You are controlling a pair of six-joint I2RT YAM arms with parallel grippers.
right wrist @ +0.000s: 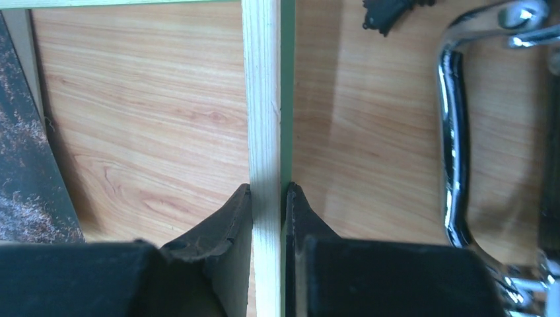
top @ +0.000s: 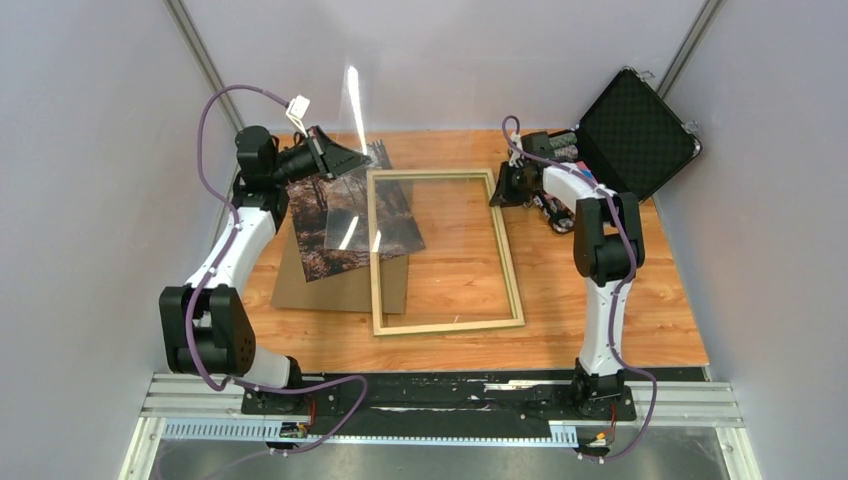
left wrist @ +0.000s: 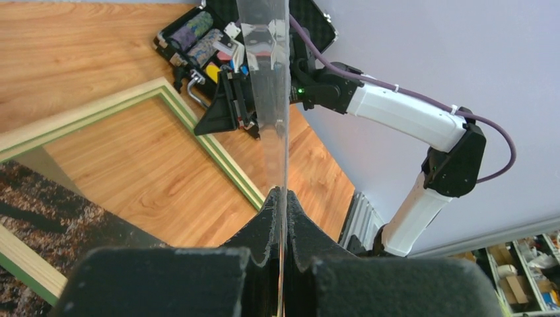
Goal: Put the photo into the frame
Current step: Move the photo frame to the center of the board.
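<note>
Next, the right gripper shifts with the frame's bar toward the chrome handle (right wrist: 455, 142) and slightly outward, then releases it, since the frame sits crooked atop the table.
The frame (top: 448, 324) lies flat mid-table, pale wood side up, with bare tabletop inside it. My right gripper (top: 497, 190) is shut on its right rail (right wrist: 264, 99) near the far corner, a finger on each side (right wrist: 267, 191). The photo (top: 330, 240), a dark forest print, lies left of the frame on a brown backing board (top: 300, 290), one corner reaching under the left rail. My left gripper (top: 340, 158) is shut on a clear pane (top: 350, 205), held tilted above the photo. The left wrist view sees this pane (left wrist: 271, 99) edge-on between the fingers (left wrist: 282, 195).
An open black case (top: 630, 130) with foam lining and small items stands at the far right, close behind the right gripper. Its chrome handle (right wrist: 455, 132) lies just right of the gripped rail. Grey walls close in on three sides.
</note>
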